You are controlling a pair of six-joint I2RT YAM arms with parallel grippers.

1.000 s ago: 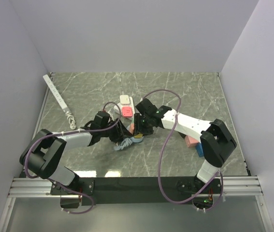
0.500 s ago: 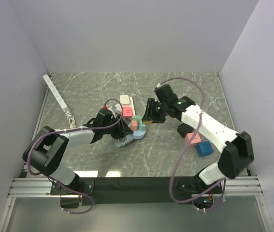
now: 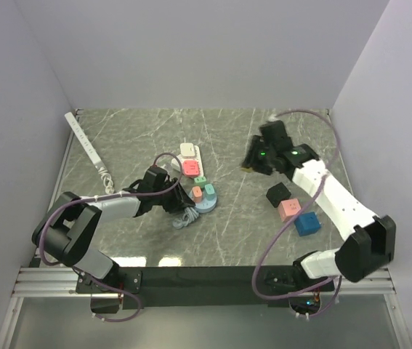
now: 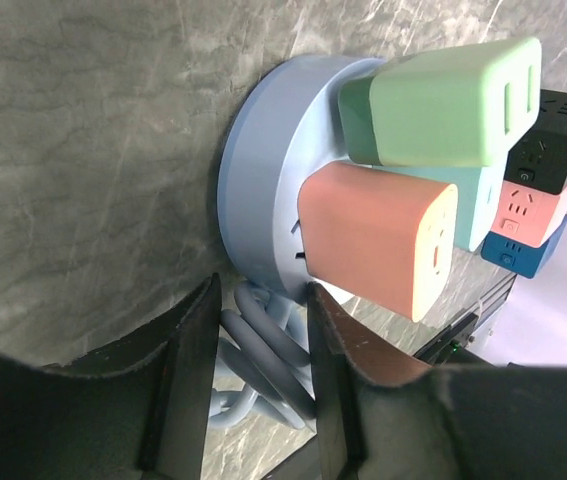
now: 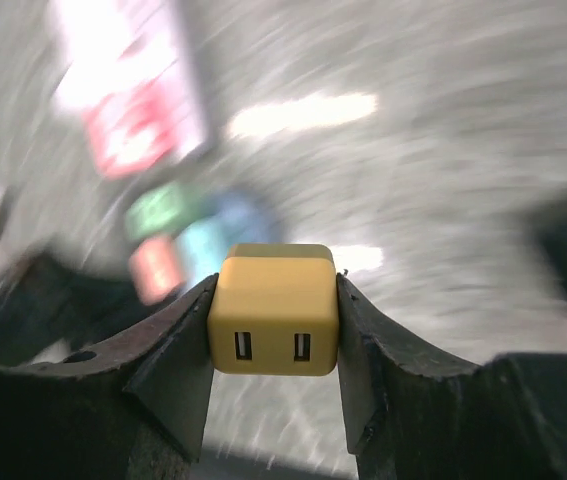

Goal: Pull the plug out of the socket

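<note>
The right gripper travels right in the top view and down to the tabletop beside the black cube next, releasing the yellow plug, since the plug's off the socket.
A round blue socket lies mid-table with a green plug, a salmon plug and a teal plug in it. Its coiled blue cord runs between the fingers of my left gripper, which is shut on it just beside the socket. My right gripper hangs to the right of the socket, well apart from it. It is shut on a yellow plug with two slots facing the camera. The right wrist view is blurred behind the plug.
A white power strip with a pink plug lies just behind the socket. A long white strip sits at the far left. Black, pink and blue cubes lie at the right.
My right gripper has moved from the socket up and to the right, carrying the yellow plug away from it. The left gripper's jaws have narrowed onto the cord.
</note>
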